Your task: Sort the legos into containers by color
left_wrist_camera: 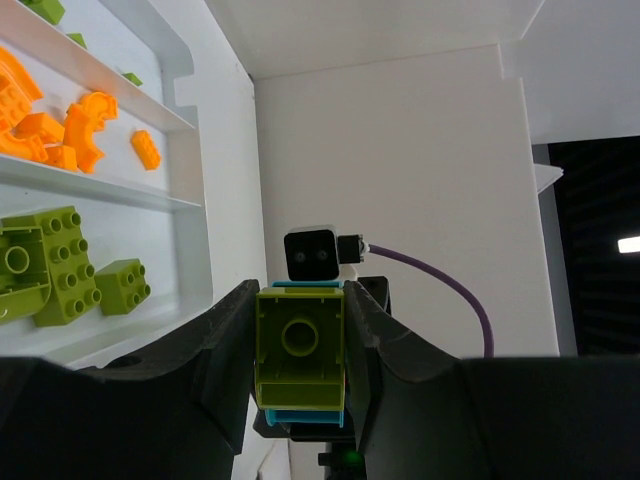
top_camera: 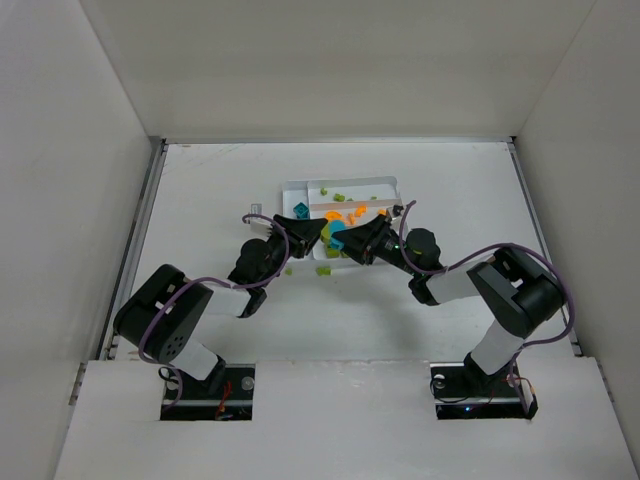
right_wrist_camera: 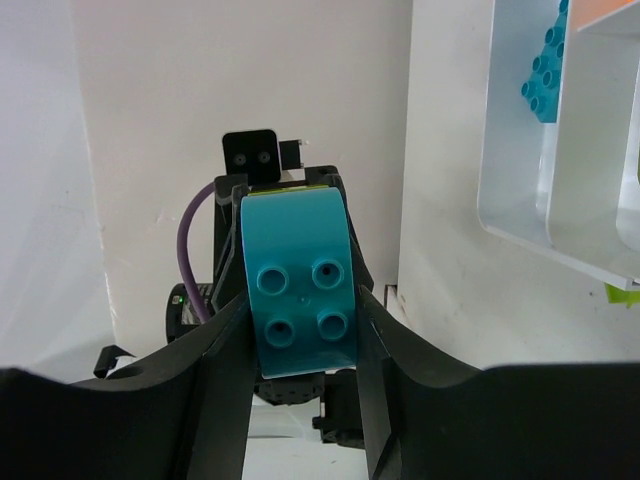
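A teal lego lies in the end section of the tray, so I will move my right gripper outward, tip it down over that section's far end (top_camera: 295, 190) and let go of the teal-blue piece.
My left gripper (top_camera: 318, 238) and right gripper (top_camera: 347, 243) meet tip to tip at the near edge of the white tray (top_camera: 345, 183). Between them is a lime green brick stuck to a teal-blue piece (top_camera: 336, 240). In the left wrist view my left gripper (left_wrist_camera: 300, 350) is shut on the lime green brick (left_wrist_camera: 300, 345), with teal edges showing behind it. In the right wrist view my right gripper (right_wrist_camera: 302, 300) is shut on the teal piece (right_wrist_camera: 300, 290). Orange legos (left_wrist_camera: 60, 125) and lime green legos (left_wrist_camera: 50, 265) lie in separate tray compartments. A teal lego (right_wrist_camera: 547, 70) lies in the tray's end compartment.
Loose lime green legos (top_camera: 323, 270) lie on the table just in front of the tray, one showing in the right wrist view (right_wrist_camera: 622, 292). White walls enclose the table on three sides. Purple cables loop off both arms.
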